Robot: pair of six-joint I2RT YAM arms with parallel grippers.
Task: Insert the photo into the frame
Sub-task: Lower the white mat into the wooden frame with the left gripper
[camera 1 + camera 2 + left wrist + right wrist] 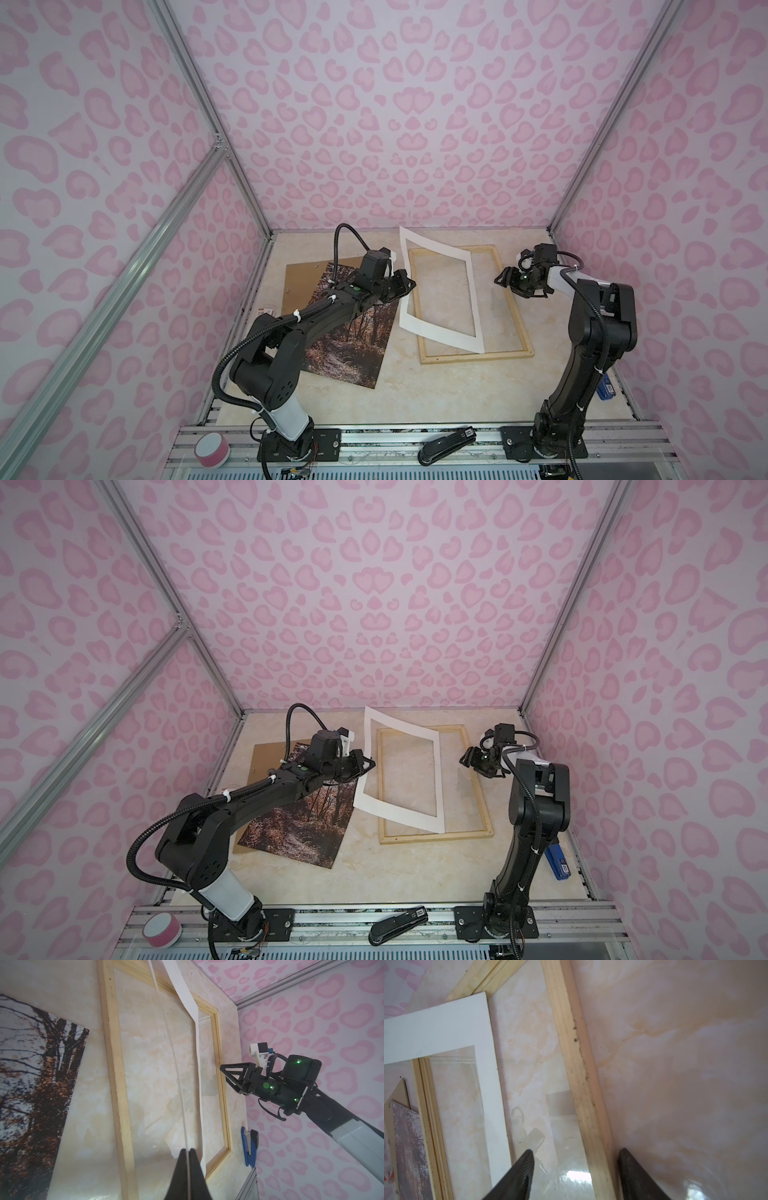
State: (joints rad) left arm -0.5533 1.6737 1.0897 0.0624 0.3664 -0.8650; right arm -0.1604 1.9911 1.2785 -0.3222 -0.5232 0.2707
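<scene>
The left gripper moves down and toward my right gripper next, to let go inside the frame's bar beside the photo. The held edge of the mat still hangs outside that bar, on the photo's side.
The photo (345, 332) (299, 825), an autumn forest print, lies picture-up on the table at the left, partly under my left arm; it also shows in the left wrist view (31, 1084). The pale wooden frame (478, 358) (436, 837) (116, 1084) (575, 1064) lies flat in the middle. My left gripper (409, 286) (371, 765) (188, 1150) is shut on the left edge of the white mat border (440, 332) (399, 813) (436, 1028), which hangs bowed and tilted over the frame. My right gripper (500, 279) (465, 757) (576, 1153) is open and empty, above the frame's right rail.
A brown backing board (303, 278) (270, 762) lies under the photo's far end. A blue stapler (604, 386) (250, 1147) sits by the right wall. A black stapler (446, 444) and a pink-and-white round object (212, 451) rest on the front rail.
</scene>
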